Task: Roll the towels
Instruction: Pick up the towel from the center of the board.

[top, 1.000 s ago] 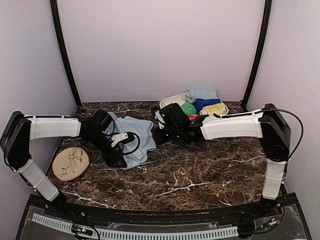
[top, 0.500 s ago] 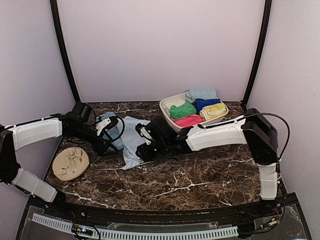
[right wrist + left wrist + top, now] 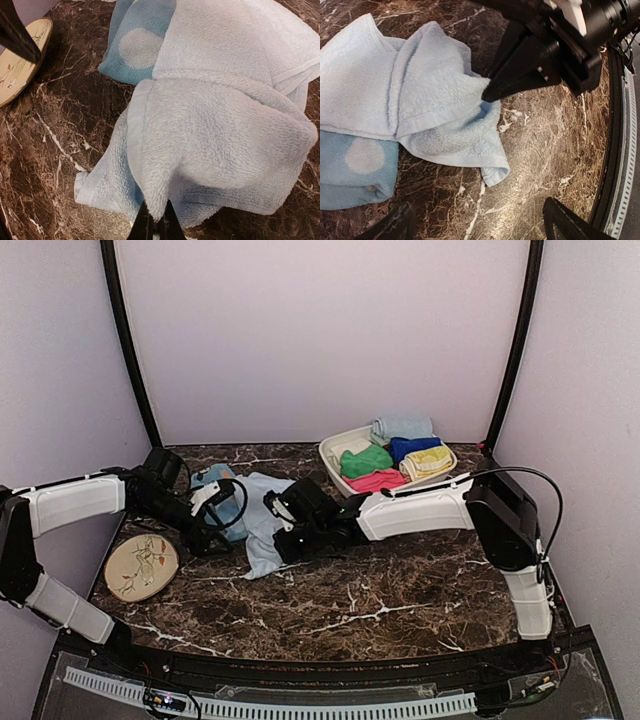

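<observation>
I will next bring my left gripper down toward the right in the top view, onto the pale blue towel's near corner (image 3: 257, 571) (image 3: 495, 175), because that corner sticks out free on bare marble.
The plain pale blue towel (image 3: 262, 508) lies crumpled on the marble table, partly folded over itself; it also shows in the left wrist view (image 3: 415, 95) and the right wrist view (image 3: 220, 125). The medium blue spotted towel (image 3: 213, 480) lies under its far-left side, one spot showing in each wrist view (image 3: 362, 156) (image 3: 140, 47). My right gripper (image 3: 279, 544) (image 3: 156, 227) is shut on a raised fold of the pale blue towel, also visible from the left wrist (image 3: 487, 94). My left gripper (image 3: 204, 536) (image 3: 480, 231) is open and empty, just left of the towels.
A round beige plate with a drawing (image 3: 140, 567) (image 3: 20, 60) lies at the left front. A white basket (image 3: 334, 445) at the back right holds several rolled towels: green, pink, dark blue, yellow, pale blue. Bare marble lies in front of the towels.
My right gripper has moved left and nearer, pulling a fold of the pale blue towel over itself. My left gripper has risen and drawn back to the left.
</observation>
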{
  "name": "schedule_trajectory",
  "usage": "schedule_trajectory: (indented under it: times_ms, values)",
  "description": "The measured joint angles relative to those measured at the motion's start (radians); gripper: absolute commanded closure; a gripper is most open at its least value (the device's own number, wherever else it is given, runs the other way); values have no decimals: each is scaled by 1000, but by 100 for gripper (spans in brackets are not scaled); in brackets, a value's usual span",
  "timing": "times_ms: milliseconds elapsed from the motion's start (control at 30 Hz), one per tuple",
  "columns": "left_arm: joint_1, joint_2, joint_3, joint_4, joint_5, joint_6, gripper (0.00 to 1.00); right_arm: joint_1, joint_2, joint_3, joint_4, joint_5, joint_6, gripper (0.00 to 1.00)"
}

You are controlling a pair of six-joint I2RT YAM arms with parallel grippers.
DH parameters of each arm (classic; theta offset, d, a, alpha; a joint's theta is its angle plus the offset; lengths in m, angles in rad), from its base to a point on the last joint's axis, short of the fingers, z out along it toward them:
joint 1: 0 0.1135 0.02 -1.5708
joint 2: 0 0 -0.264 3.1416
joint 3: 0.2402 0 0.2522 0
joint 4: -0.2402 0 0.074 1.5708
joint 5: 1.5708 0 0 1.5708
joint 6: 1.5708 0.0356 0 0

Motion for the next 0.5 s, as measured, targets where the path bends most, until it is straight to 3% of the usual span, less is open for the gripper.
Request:
schedule_trajectory:
  times_ms: [300, 500]
  values:
    - [-194, 101, 4, 2, -47, 21, 15, -97, -165, -145, 71, -32, 90, 100]
    - [-233, 197, 32, 18, -90, 13, 18, -131, -235, -221, 121, -27, 129, 100]
